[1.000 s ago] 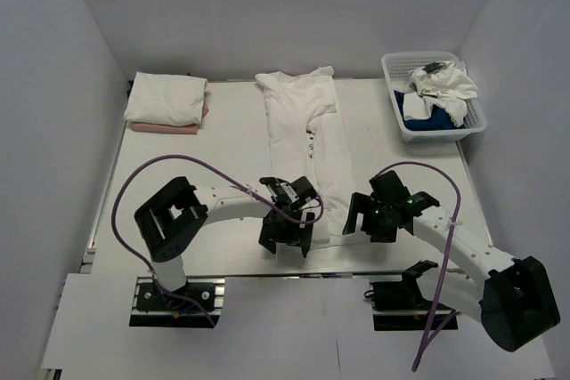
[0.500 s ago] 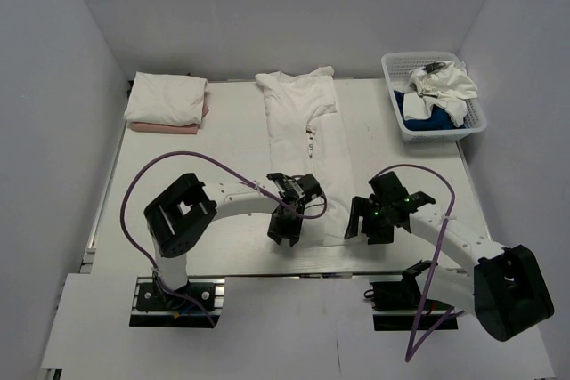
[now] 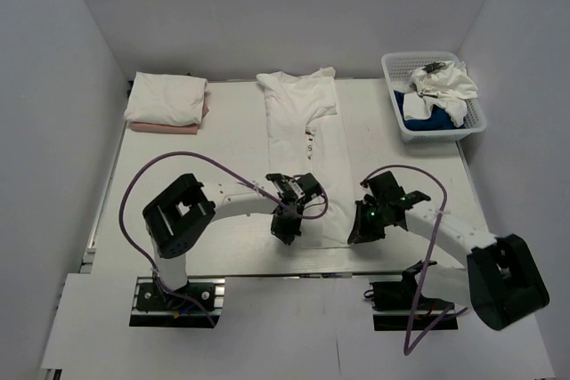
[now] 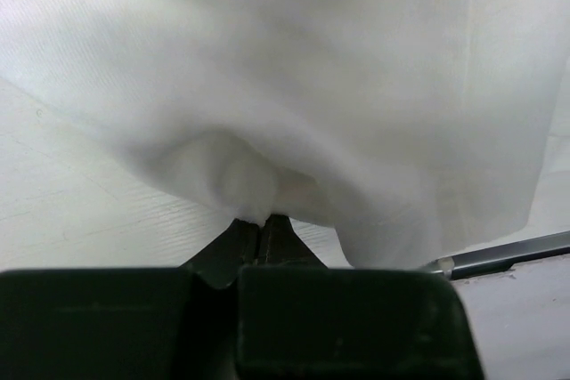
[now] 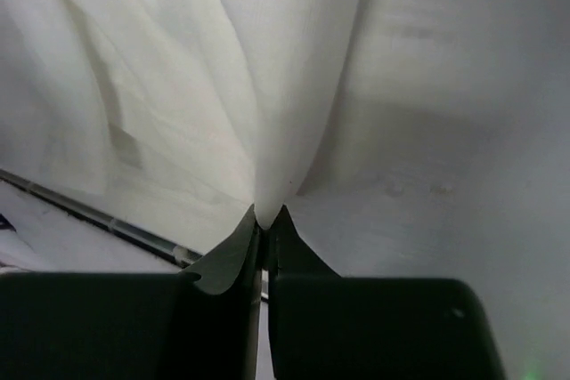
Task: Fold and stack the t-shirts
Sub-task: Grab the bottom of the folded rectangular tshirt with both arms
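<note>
I will lift the t-shirt's hem corner with my left gripper, carry it outward and release it near the t-shirt's shoulders [image 3: 280, 113], since that part is outward of the gripper.
A white t-shirt [image 3: 307, 135] lies lengthwise down the middle of the table, folded into a narrow strip with its collar at the far end. My left gripper [image 3: 287, 230] is shut on the near left corner of its hem, the cloth [image 4: 267, 86] bunched between the dark jaws. My right gripper [image 3: 358, 233] is shut on the near right corner of the same hem; a fold of white cloth [image 5: 276, 95] rises from the pinched fingertips. Two folded t-shirts [image 3: 166, 101], a white one on a pale pink one, are stacked at the far left.
A white basket [image 3: 433, 133] at the far right holds crumpled white and blue clothes. The table's near metal edge [image 4: 508, 254] runs just below both grippers. White walls close in the table on three sides.
Both grippers have closed from open onto the near hem corners of the t-shirt. The right gripper slid left toward the cloth; the left one shifted slightly inward.
</note>
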Tool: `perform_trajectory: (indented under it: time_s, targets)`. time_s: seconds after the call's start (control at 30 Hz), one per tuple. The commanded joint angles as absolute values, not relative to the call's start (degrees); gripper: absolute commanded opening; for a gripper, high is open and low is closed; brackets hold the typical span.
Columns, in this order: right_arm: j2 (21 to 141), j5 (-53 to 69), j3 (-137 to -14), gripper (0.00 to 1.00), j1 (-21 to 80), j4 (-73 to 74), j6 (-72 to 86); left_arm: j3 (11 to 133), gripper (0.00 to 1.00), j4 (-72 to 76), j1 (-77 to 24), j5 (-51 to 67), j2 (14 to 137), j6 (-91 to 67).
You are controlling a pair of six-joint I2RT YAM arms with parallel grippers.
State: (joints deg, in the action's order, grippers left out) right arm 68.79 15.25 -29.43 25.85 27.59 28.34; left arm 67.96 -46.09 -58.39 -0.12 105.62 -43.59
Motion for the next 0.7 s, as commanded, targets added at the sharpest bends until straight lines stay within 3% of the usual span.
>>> perform_trajectory:
  time_s: [0.0,0.2,0.4,0.53,0.67]
  targets:
    - [60.7,19.3,-27.4,0.0,27.0,35.1,29.9,62.8,0.0,-45.2,-58.9,-0.6,100.8,-46.3]
    - [51.7,21.3,-27.6,0.0,29.0,39.0,33.8,58.8,0.0,-46.8,-59.4,3.3,91.1,-49.0]
    - [56.7,14.6,-37.9,0.0,29.2,39.9,30.7,69.5,0.0,-52.6,-58.0,-1.4,91.3,-49.3]
    - [62.5,7.4,-50.8,0.0,29.0,40.9,30.9,80.6,0.0,-60.8,-56.2,-9.6,97.5,-49.3]
    - [67.4,3.8,-56.1,0.0,28.4,37.4,31.4,92.7,0.0,-66.4,-51.5,-12.7,104.1,-48.7]
